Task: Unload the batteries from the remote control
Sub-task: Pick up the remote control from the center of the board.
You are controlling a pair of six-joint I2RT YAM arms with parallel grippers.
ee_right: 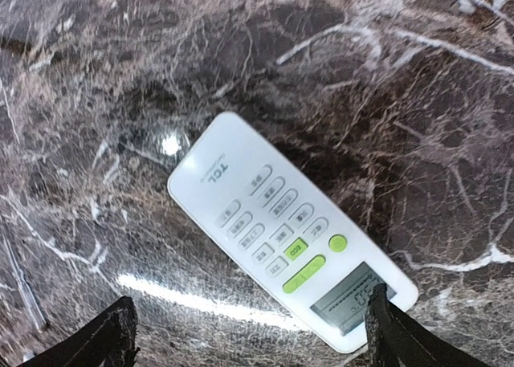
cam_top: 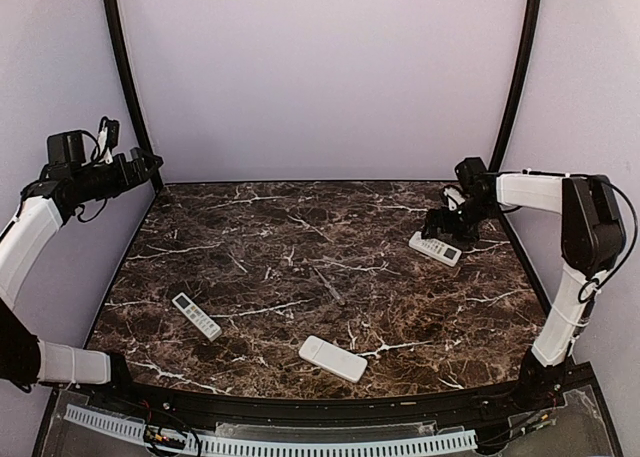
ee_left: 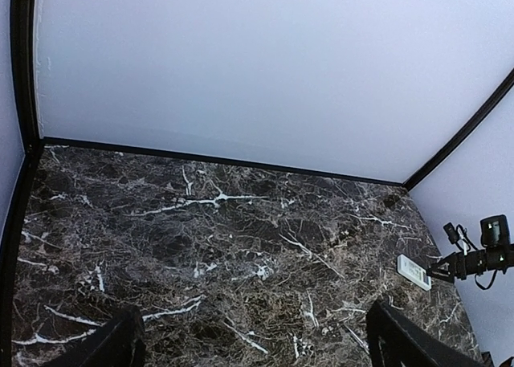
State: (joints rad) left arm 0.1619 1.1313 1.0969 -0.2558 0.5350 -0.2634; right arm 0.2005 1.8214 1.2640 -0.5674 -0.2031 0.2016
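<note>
The remote's display end (cam_top: 451,254) (ee_right: 352,300) is below and back of my right gripper, at an angle under one finger. I will next move my right gripper back and down until both fingers are on either side of it.
A white remote control (ee_right: 285,230) with green buttons lies face up on the marble table, right under my right gripper (ee_right: 253,328). That gripper is open, with one black fingertip (ee_right: 384,325) over the remote's display end. From above, this remote (cam_top: 435,248) sits at the far right with the right gripper (cam_top: 447,215) over it. The left gripper (cam_top: 150,162) hangs high over the table's far left corner, open and holding nothing (ee_left: 257,339). The left wrist view catches the same remote (ee_left: 414,271) far off. No batteries are in view.
Two more white remotes lie on the dark marble table (cam_top: 300,247): a slim one (cam_top: 196,315) at the near left and a wider one (cam_top: 333,358) at the near middle. Black frame posts (cam_top: 128,77) rise at the back corners, with pale walls behind.
</note>
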